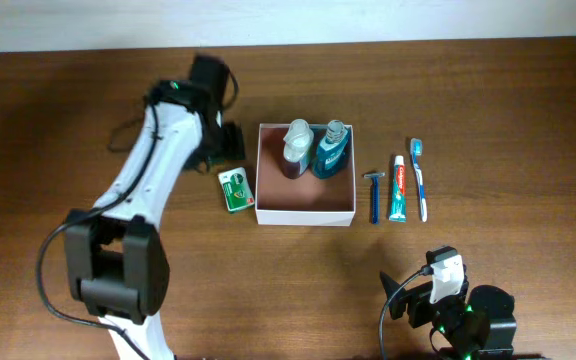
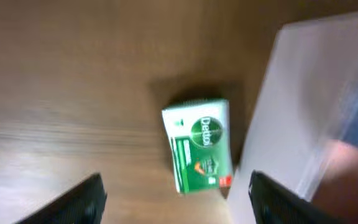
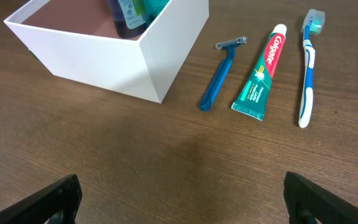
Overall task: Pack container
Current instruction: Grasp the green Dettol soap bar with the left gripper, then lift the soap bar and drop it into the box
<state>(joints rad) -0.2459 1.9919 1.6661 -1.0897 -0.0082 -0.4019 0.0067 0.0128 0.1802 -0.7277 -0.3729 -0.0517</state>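
Note:
The green soap box is still outside the white container, so my left gripper should next move down over the box and close its fingers on the sides of the box.
The container [image 1: 305,213] is a white square box with a pinkish-brown floor at the table's middle; it also shows in the right wrist view [image 3: 92,59]. Inside stand a dark bottle [image 1: 296,147] with a whitish cap and a teal bottle [image 1: 331,148]. A green soap box [image 1: 235,189] lies just left of the container, and shows blurred in the left wrist view [image 2: 199,144]. My left gripper [image 1: 230,142] is open and empty, above and behind the soap box [image 2: 176,199]. My right gripper [image 1: 408,297] is open and empty near the front edge [image 3: 182,199].
To the right of the container lie a blue razor [image 1: 374,193] [image 3: 219,81], a toothpaste tube [image 1: 398,187] [image 3: 263,71] and a blue toothbrush [image 1: 420,178] [image 3: 308,65], side by side on the wooden table.

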